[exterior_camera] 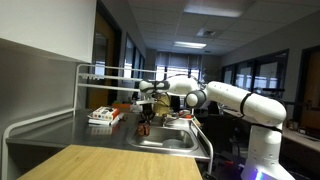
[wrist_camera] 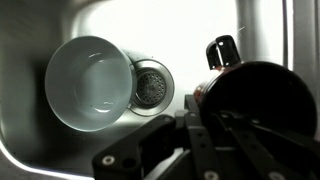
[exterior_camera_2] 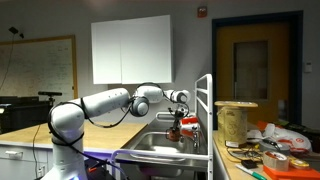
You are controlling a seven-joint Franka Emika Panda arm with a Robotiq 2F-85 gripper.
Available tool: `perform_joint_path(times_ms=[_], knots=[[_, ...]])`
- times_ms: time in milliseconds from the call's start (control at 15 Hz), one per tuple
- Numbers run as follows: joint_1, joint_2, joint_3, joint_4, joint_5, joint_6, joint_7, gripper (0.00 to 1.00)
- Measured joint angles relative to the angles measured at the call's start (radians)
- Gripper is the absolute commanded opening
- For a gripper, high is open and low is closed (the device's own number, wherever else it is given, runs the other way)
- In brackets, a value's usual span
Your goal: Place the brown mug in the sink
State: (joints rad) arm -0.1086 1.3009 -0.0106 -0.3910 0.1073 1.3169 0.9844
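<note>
The brown mug (exterior_camera: 143, 126) still hangs above the sink's bare bottom, so it goes down onto it beside the drain next, and my gripper releases it there.
The brown mug (wrist_camera: 262, 100) is dark and glossy, and its handle points away at the top. It fills the right of the wrist view. My gripper (wrist_camera: 200, 125) is shut on its rim and holds it above the steel sink (wrist_camera: 200, 30). In both exterior views the arm reaches over the sink (exterior_camera: 170, 142) (exterior_camera_2: 150, 150). The gripper (exterior_camera: 144, 112) (exterior_camera_2: 177, 115) points down, with the mug (exterior_camera: 143, 126) (exterior_camera_2: 174, 129) hanging just over the basin. A white bowl (wrist_camera: 90, 83) lies in the sink beside the drain (wrist_camera: 152, 86), to the left of the mug.
A red and white box (exterior_camera: 103, 116) sits on the steel counter beside a white metal rack (exterior_camera: 110, 75). A wooden tabletop (exterior_camera: 100, 165) is in front. In an exterior view, a large roll (exterior_camera_2: 236, 122) and tape rolls and plastic bags crowd the counter beside the sink.
</note>
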Motion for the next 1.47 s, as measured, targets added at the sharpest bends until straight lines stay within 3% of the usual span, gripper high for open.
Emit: perform_joint_path(times_ms=[467,1067,1133,1200,1467], knots=[[0.060,0.084,-0.026,0.006,-0.040,0.028,0.000,0.06],[0.066,0.103,-0.034,0.006,-0.041,0.045,-0.034,0.08],[0.067,0.104,-0.035,0.006,-0.043,0.048,-0.042,0.35],[0.067,0.105,-0.036,0.006,-0.045,0.049,-0.048,0.36],[0.081,0.106,-0.036,0.009,-0.046,0.077,-0.063,0.65]])
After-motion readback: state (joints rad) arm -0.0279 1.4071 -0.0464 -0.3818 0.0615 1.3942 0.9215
